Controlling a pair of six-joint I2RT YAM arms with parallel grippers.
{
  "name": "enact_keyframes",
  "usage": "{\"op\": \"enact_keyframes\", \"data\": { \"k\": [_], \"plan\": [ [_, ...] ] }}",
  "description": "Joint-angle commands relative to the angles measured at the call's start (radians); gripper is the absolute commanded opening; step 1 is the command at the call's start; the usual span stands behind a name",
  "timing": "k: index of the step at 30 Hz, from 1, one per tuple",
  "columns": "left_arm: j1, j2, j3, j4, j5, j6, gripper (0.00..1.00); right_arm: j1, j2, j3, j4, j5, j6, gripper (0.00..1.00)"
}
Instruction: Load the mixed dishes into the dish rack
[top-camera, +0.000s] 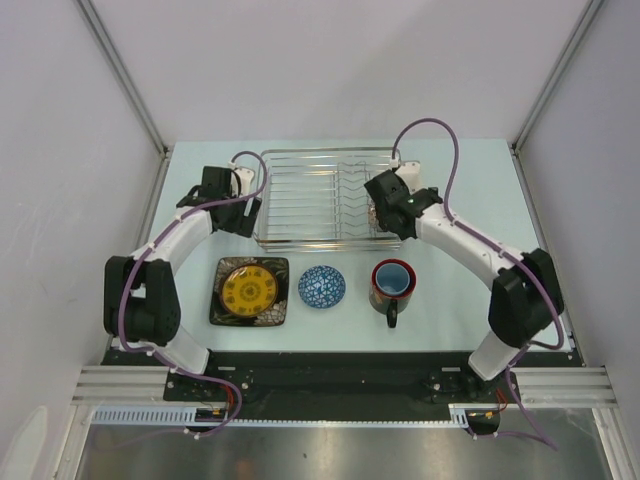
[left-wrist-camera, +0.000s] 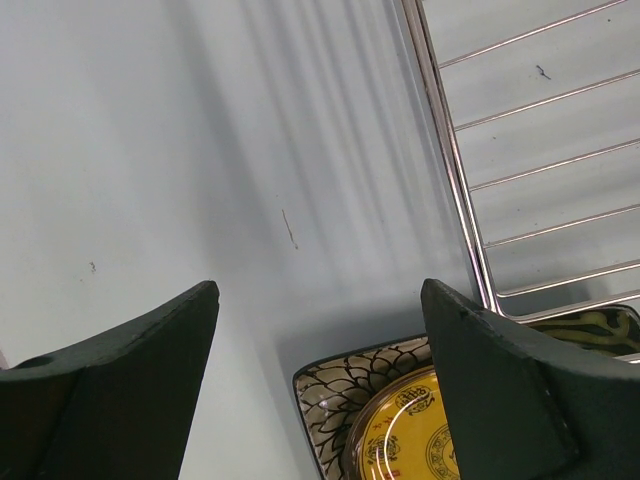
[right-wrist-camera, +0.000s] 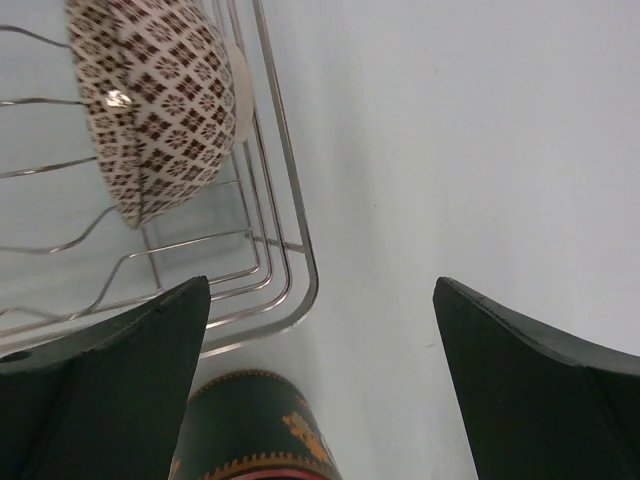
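The blue bowl (top-camera: 322, 286) is still outside the rack. I will bring my right gripper back toward it and down onto the bowl's rim beside the mug.
The silver wire dish rack (top-camera: 310, 200) stands at the back middle of the table. The brown-speckled bowl (right-wrist-camera: 160, 100) leans on its side among the prongs at the rack's right end. The round yellow plate (top-camera: 250, 288) lies on the square black floral plate (top-camera: 224, 312) in front of the rack's left end. The blue bowl (top-camera: 322, 286) and the dark red-rimmed mug (top-camera: 391, 283) stand to its right. My left gripper (top-camera: 240, 212) is open and empty at the rack's left edge, above the plates (left-wrist-camera: 350, 385). My right gripper (top-camera: 397, 218) is open and empty over the rack's front right corner (right-wrist-camera: 290, 250), above the mug (right-wrist-camera: 250, 420).
White walls with metal posts close in the pale table on the left, right and back. The arm bases and a black rail run along the near edge. Bare table lies to the left of the rack (left-wrist-camera: 450, 160) and to the right of the mug.
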Motion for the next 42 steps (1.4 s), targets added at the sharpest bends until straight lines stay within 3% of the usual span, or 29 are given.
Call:
{"op": "enact_keyframes", "data": {
  "k": [1,4,9,13,20,42],
  "plan": [
    [-0.009,-0.053,0.040,-0.013,0.032,-0.003,0.88,0.060,-0.140,0.068,-0.015,0.046,-0.020,1.00],
    [-0.009,-0.065,0.037,-0.016,0.022,0.000,0.88,0.094,-0.186,0.130,-0.073,-0.004,-0.003,0.99],
    [-0.004,-0.105,0.030,-0.025,0.018,0.005,0.89,0.190,-0.217,0.186,-0.099,-0.300,0.023,0.96],
    [-0.002,-0.140,0.010,-0.024,0.018,0.009,0.89,0.273,-0.199,0.144,-0.075,-0.441,0.012,0.93],
    [-0.002,-0.182,-0.010,-0.030,-0.008,0.020,0.89,0.306,-0.084,0.083,-0.042,-0.647,-0.072,0.92],
    [-0.001,-0.208,-0.027,-0.033,-0.024,0.048,0.89,0.266,0.108,-0.040,0.111,-0.738,-0.121,0.88]
  ]
}}
